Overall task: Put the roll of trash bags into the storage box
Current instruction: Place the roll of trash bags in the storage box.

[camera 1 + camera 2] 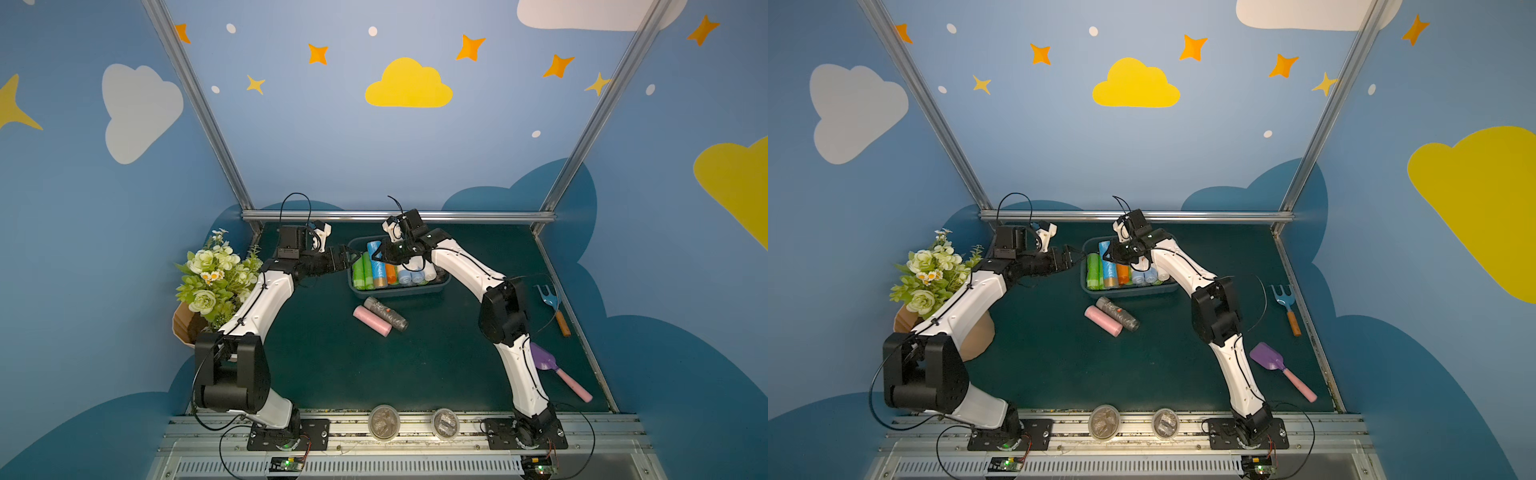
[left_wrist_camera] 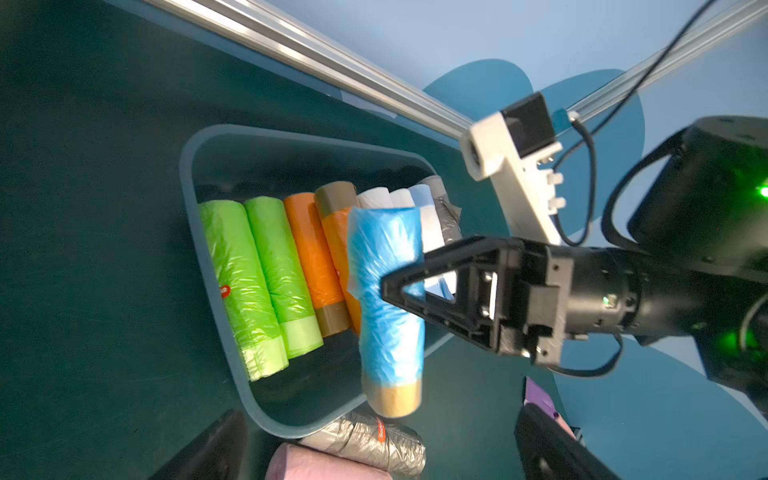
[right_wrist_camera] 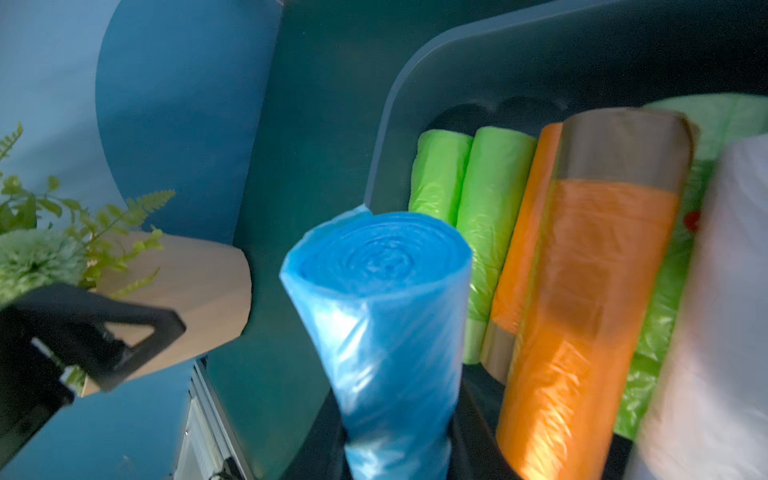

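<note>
I will lower the blue roll onto the spot where green and orange rolls meet (image 3: 512, 244) in the storage box and let it go, because that spot is below my right gripper.
My right gripper (image 1: 388, 255) is shut on a blue roll of trash bags (image 1: 376, 264) (image 2: 386, 299) (image 3: 382, 311), gripped at mid-length. The roll hangs over the storage box (image 1: 399, 291) (image 1: 1129, 291) (image 2: 187, 199), a blue-grey tub that holds green, orange and pale rolls side by side. Whether the blue roll touches those below, I cannot tell. My left gripper (image 1: 349, 255) stands open just left of the box, with nothing in it. A pink roll (image 1: 372, 321) and a grey roll (image 1: 385, 313) lie together on the mat in front of the box.
A pot of flowers (image 1: 208, 282) stands at the left edge beside my left arm. A blue hand rake (image 1: 555, 303) and a purple shovel (image 1: 552, 365) lie along the right edge. Two round lidded tubs (image 1: 383, 422) (image 1: 444, 423) sit on the front rail.
</note>
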Controlling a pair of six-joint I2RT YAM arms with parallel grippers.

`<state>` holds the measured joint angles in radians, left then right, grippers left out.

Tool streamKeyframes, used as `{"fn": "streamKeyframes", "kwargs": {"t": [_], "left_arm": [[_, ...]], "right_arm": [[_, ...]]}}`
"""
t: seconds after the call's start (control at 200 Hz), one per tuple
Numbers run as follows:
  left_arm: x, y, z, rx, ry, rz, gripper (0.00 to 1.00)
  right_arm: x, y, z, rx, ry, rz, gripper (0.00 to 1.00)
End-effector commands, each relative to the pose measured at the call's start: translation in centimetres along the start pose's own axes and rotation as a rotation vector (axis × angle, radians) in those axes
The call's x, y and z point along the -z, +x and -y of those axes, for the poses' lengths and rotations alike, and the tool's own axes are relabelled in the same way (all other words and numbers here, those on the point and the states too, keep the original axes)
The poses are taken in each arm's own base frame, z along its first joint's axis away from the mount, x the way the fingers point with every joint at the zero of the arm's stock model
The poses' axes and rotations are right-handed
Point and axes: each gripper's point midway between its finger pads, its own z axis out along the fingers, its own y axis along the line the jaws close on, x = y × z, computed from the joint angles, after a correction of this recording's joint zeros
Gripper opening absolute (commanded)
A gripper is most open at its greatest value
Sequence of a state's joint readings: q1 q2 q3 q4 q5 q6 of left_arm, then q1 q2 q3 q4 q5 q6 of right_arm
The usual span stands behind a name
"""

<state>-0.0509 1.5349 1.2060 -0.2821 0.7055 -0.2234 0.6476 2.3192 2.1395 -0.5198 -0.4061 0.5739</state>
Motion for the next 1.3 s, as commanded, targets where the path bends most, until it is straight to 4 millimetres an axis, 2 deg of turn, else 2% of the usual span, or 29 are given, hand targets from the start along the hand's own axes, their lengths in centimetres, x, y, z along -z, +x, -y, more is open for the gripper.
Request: {"fn": "streamKeyframes", "kwargs": {"t": [0.0, 0.12, 0.295, 0.566, 0.946, 1.296], "left_arm": [[0.3, -0.1, 0.9, -0.028, 0.027, -0.009, 1.0], [0.2, 0.2, 0.9, -0.037, 0.02, -0.017, 1.0], [0.1, 0.2, 1.5, -0.036, 0.052, -0.013, 1.0], [0.0, 0.3, 2.5, -0.047, 0.081, -0.011, 1.0], [0.3, 0.2, 2.2, -0.059, 0.055, -0.002, 1.0], [0.2, 0.1, 2.2, -0.057, 0.058, -0.004, 1.0]], "right_arm": [[-0.2, -2.7, -0.8, -0.038, -0.028, 0.098, 0.16], [-0.9, -3.2, 0.0, -0.047, 0.015, 0.098, 0.19], [-1.9, -2.6, 1.8, -0.034, 0.083, 0.083, 0.2], [-2.4, -2.6, 4.1, -0.019, 0.178, 0.087, 0.24], [-4.3, -2.6, 5.4, -0.008, 0.185, 0.081, 0.28], [-4.6, -2.3, 6.3, -0.011, 0.209, 0.074, 0.42]]}}
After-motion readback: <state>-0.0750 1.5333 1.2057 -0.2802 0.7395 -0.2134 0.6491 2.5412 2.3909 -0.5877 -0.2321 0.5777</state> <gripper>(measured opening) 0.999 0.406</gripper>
